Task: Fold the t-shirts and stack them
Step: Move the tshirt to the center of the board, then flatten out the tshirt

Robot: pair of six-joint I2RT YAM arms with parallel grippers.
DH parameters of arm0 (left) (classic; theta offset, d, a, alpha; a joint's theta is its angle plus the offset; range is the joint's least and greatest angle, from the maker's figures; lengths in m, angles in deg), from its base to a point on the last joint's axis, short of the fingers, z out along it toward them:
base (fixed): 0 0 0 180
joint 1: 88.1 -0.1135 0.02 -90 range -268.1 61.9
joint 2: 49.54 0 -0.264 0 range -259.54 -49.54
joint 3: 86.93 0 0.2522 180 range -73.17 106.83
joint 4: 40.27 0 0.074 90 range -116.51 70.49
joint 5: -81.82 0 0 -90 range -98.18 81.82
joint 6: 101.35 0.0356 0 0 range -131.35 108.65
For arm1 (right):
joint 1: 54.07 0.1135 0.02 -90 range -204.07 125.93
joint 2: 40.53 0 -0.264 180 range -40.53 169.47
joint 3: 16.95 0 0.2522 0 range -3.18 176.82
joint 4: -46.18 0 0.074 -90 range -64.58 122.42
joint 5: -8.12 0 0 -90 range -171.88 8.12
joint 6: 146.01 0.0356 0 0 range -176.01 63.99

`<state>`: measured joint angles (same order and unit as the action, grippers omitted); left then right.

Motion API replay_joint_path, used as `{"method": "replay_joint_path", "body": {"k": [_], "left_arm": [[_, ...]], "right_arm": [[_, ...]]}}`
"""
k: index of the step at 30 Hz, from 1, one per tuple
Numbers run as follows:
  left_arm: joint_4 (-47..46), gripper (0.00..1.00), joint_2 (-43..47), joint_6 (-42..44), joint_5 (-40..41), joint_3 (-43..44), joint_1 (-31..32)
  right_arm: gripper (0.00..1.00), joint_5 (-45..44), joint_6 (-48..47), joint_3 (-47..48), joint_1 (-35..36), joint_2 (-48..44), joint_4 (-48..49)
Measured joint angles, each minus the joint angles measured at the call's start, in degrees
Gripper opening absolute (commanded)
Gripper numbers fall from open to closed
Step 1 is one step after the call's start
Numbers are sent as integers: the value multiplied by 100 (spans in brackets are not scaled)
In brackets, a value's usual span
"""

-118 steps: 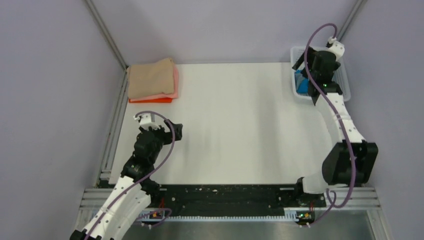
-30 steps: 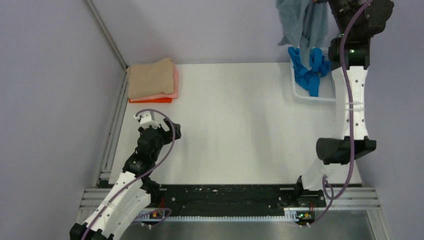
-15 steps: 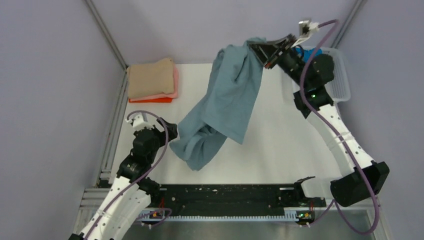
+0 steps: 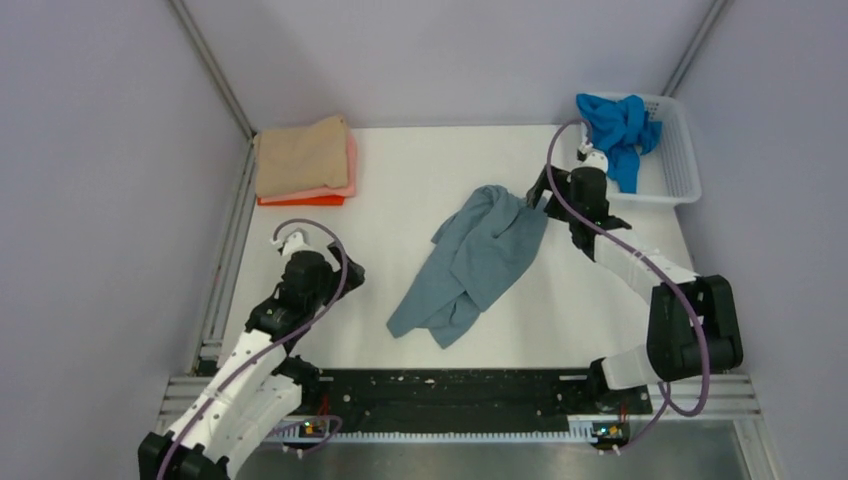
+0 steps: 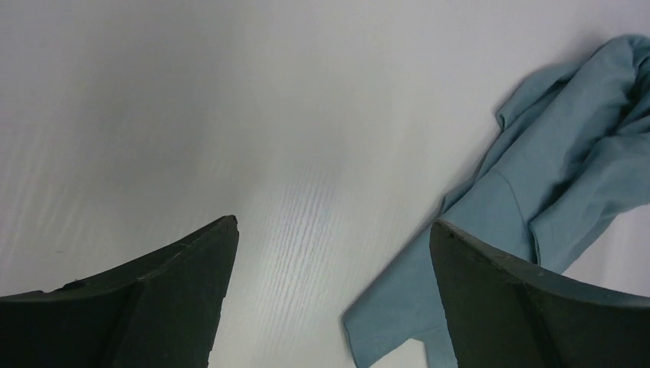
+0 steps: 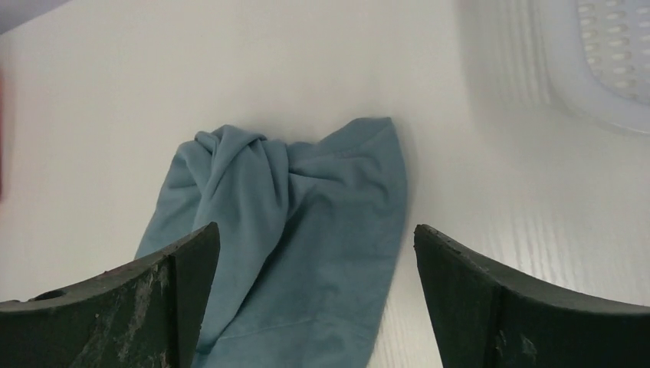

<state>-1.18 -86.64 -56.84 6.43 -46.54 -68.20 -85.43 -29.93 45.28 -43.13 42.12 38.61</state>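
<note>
The robot will next move its left gripper to the right in the top view and lower it onto the shirt's corner nearest that gripper, because that corner lies flat, clear of folds.
The dusty grey-blue t-shirt [image 4: 470, 262] lies crumpled in the middle of the table; it also shows in the left wrist view [image 5: 552, 199] and the right wrist view [image 6: 306, 222]. My right gripper [image 4: 538, 195] is open and empty just above the shirt's far right end [image 6: 316, 230]. My left gripper [image 4: 350, 272] is open and empty, a little left of the shirt's near corner [image 5: 333, 222]. A bright blue t-shirt [image 4: 615, 130] hangs bunched over the white basket [image 4: 680, 170]. Folded tan [image 4: 300, 155], pink [image 4: 350, 165] and orange [image 4: 300, 201] shirts are stacked at the far left.
The white mesh basket stands at the far right corner; its wall shows in the right wrist view [image 6: 598, 84]. Grey walls and metal rails [image 4: 225, 270] close in the table on the left and back. A black rail [image 4: 450, 390] runs along the near edge.
My right arm lifted the grey-blue shirt out of the basket, swung it left, lowered it onto the table and let go. My left arm shifted slightly toward the shirt.
</note>
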Motion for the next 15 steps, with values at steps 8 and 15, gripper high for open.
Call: {"method": "replay_joint_path", "body": {"k": [8,15], "left_arm": [[-555,95,-1368,37,-1939,-50,345],[-713,84,-2413,-74,-2229,-114,1408]], "right_arm": [[94,-448,-212,-575,448,-1453,-632],[92,-251,-380,-960,2033,-1773,-1386]]}}
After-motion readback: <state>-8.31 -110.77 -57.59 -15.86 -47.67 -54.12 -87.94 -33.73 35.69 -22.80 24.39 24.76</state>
